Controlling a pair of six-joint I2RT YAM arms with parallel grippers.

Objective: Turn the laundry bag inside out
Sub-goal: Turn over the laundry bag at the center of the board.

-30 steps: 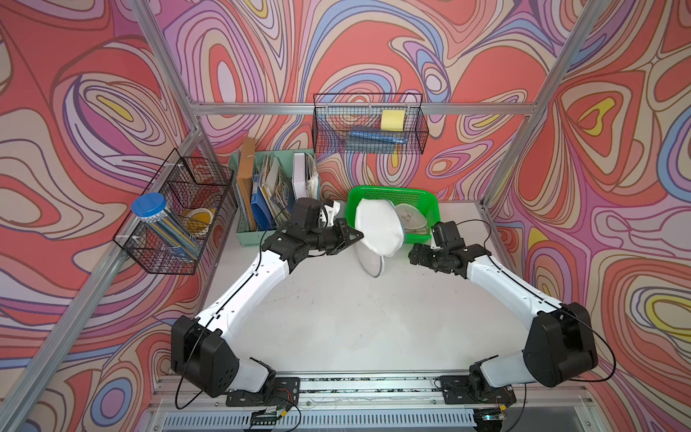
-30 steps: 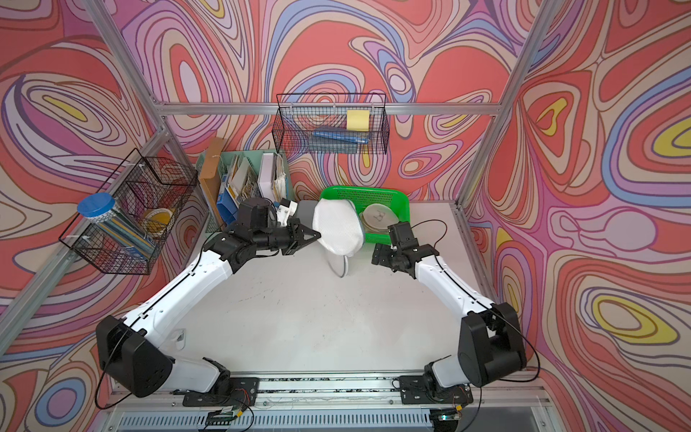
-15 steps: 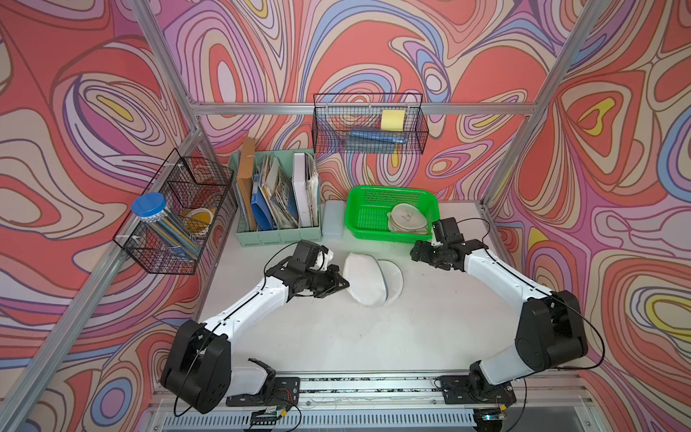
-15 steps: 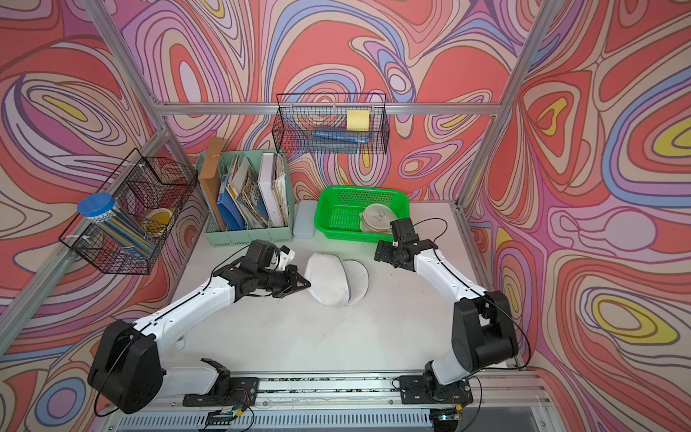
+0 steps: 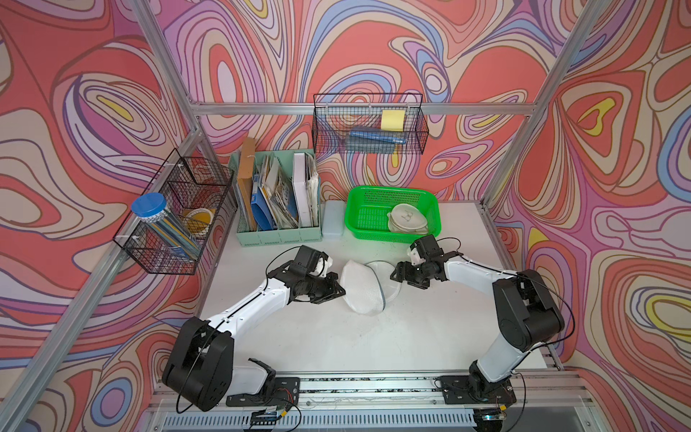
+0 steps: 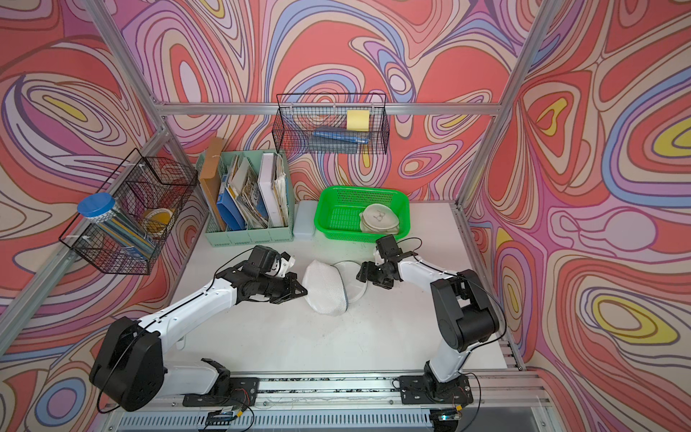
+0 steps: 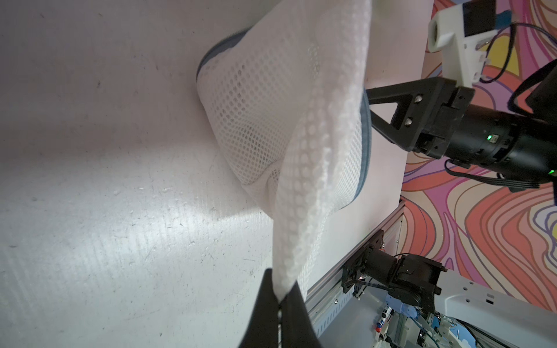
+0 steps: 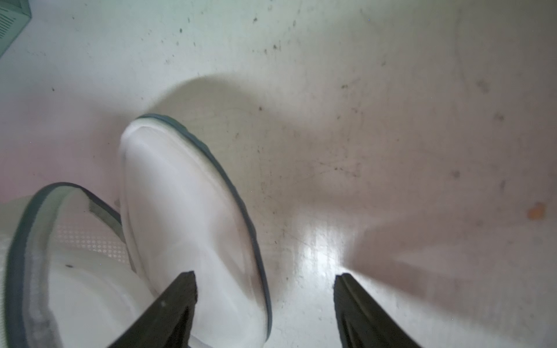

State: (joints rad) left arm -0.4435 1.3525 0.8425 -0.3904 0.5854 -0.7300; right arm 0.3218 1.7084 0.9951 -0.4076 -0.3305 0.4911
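The bare tabletop beside the bag is below my gripper, so my left gripper will next lower the pinched fold toward it and let go of the mesh.
The laundry bag [image 5: 364, 290] [image 6: 324, 290] is white mesh with a grey zipper rim and lies domed on the white table [image 5: 336, 344]. Its round flap [image 5: 389, 286] spreads flat toward the right arm. My left gripper [image 5: 339, 291] [image 7: 281, 296] is shut on a pinched fold of the bag's mesh [image 7: 271, 105] at its left edge. My right gripper [image 5: 394, 275] [image 8: 265, 278] is open, low over the table. One of its fingers is over the white flap [image 8: 193, 211], the other over bare table, with the grey rim between them.
A green basket [image 5: 390, 189] holding a pale folded item [image 5: 407, 222] stands just behind the right gripper. A pale box [image 5: 332, 224] and a mint file organizer [image 5: 278, 237] stand at the back left. Wire baskets [image 5: 179, 220] hang on the walls.
The left gripper has brought the bag down from mid-air by the basket onto the table. The right gripper has swung from the basket toward the flap, its jaws narrowing.
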